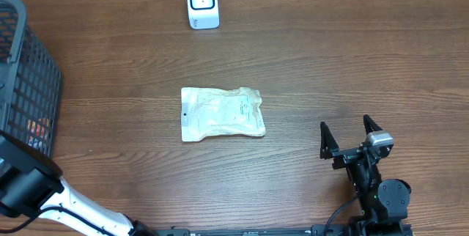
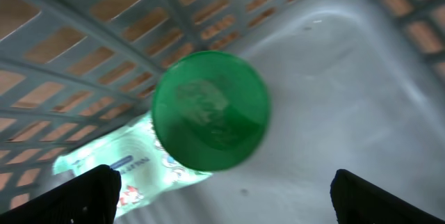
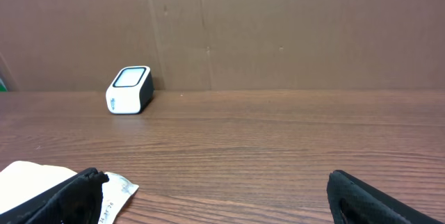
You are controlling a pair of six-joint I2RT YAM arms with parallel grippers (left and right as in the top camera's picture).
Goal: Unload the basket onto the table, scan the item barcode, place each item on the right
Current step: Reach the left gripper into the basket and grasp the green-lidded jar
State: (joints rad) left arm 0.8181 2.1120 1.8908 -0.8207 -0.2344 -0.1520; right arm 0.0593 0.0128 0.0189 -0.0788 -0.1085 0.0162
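My left gripper should come down next around the round green lid [image 2: 211,109], which is below it inside the basket, and close, because its open fingers are wider apart.
A flat white pouch [image 1: 222,113] with printed text lies in the middle of the wooden table; its corner [image 3: 35,182] shows at the lower left of the right wrist view. The white barcode scanner [image 1: 202,3] stands at the far edge, also seen in the right wrist view [image 3: 130,90]. My right gripper [image 1: 344,122] sits open near the front right, apart from the pouch, with nothing between its fingers [image 3: 219,200]. My left gripper [image 2: 222,196] is open inside the basket, above a round green lid [image 2: 211,109] and a green-and-white packet [image 2: 111,158], touching neither.
A dark mesh basket [image 1: 22,82] stands at the table's left edge; its grey lattice wall [image 2: 83,50] fills the left wrist view. The left arm [image 1: 29,185] reaches up from the front left corner. A brown cardboard wall [image 3: 278,29] backs the table.
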